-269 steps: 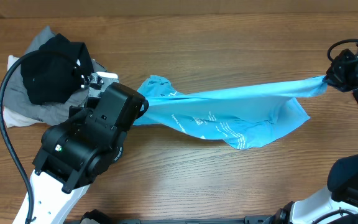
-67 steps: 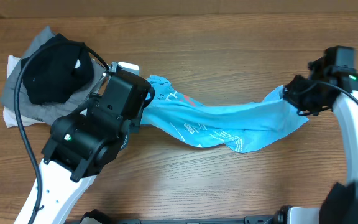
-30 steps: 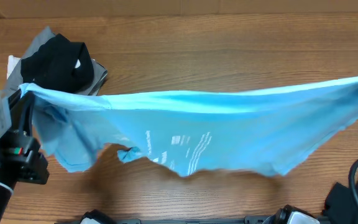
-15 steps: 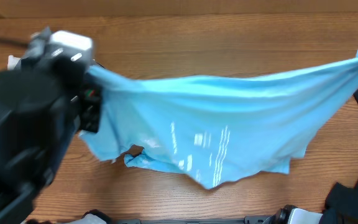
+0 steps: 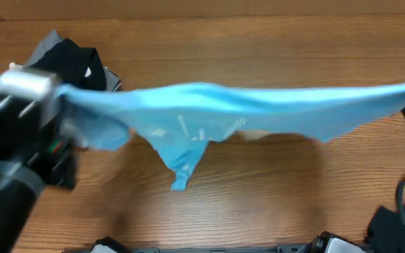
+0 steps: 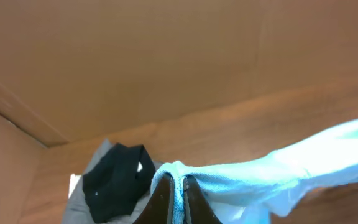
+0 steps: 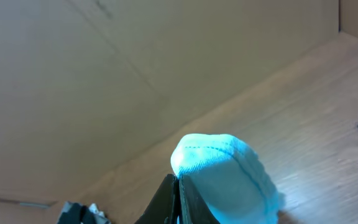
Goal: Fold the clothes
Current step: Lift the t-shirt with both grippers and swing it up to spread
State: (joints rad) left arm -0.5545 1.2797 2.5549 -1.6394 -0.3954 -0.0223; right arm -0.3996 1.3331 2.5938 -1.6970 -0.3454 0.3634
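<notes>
Next, my left gripper moves outward and down, as the T-shirt hangs stretched in midair, and releases its end on the bare tabletop beside the black garment.
The light sky-blue T-shirt hangs stretched in the air across the table, from the far left to the right edge, and a corner of it droops down in the middle. My left gripper, blurred in the overhead view, holds its left end. In the left wrist view that gripper is shut on a hem of the shirt. In the right wrist view my right gripper is shut on a bunched end of the shirt. The right gripper lies outside the overhead view.
A pile of other clothes lies at the back left: a black garment on a grey one, also seen as black in the left wrist view. A cardboard wall stands behind the wooden table.
The left arm has risen. The shirt, which hung as a broad sheet, is now pulled into a narrow taut band with one corner hanging down.
</notes>
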